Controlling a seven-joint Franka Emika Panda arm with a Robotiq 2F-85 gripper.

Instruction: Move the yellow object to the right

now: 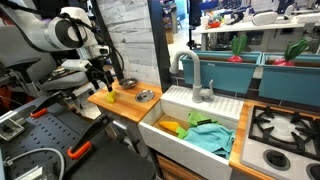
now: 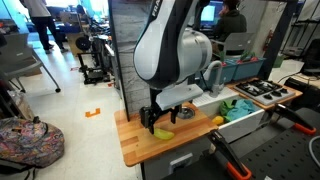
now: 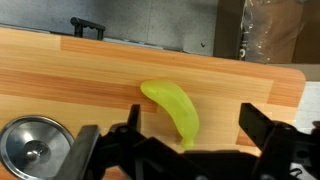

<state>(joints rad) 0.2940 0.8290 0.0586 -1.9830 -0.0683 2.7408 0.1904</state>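
The curved yellow piece (image 2: pixel 163 134) (image 3: pixel 175 106) already lies between the two black fingers, so my open gripper lowers straight down around it next and closes there.
The yellow object (image 3: pixel 170 107), a small curved bright yellow piece, lies flat on the wooden counter (image 3: pixel 80 70). It also shows in both exterior views (image 1: pixel 113 97) (image 2: pixel 163 132). My gripper (image 3: pixel 192 128) is open and hangs just above it. The piece lies between the two black fingers, nearer the left one in the wrist view, and neither finger touches it. In both exterior views the gripper (image 1: pixel 100 82) (image 2: pixel 158 122) points down at the counter over the piece and partly hides it.
A small round metal bowl (image 3: pixel 30 147) (image 1: pixel 145 96) stands on the counter beside the piece. A white sink (image 1: pixel 160 133) holds a teal cloth (image 1: pixel 207 136) and a yellow-orange lump (image 1: pixel 172 127). A faucet (image 1: pixel 196 75) and a stove (image 1: pixel 285 128) lie beyond.
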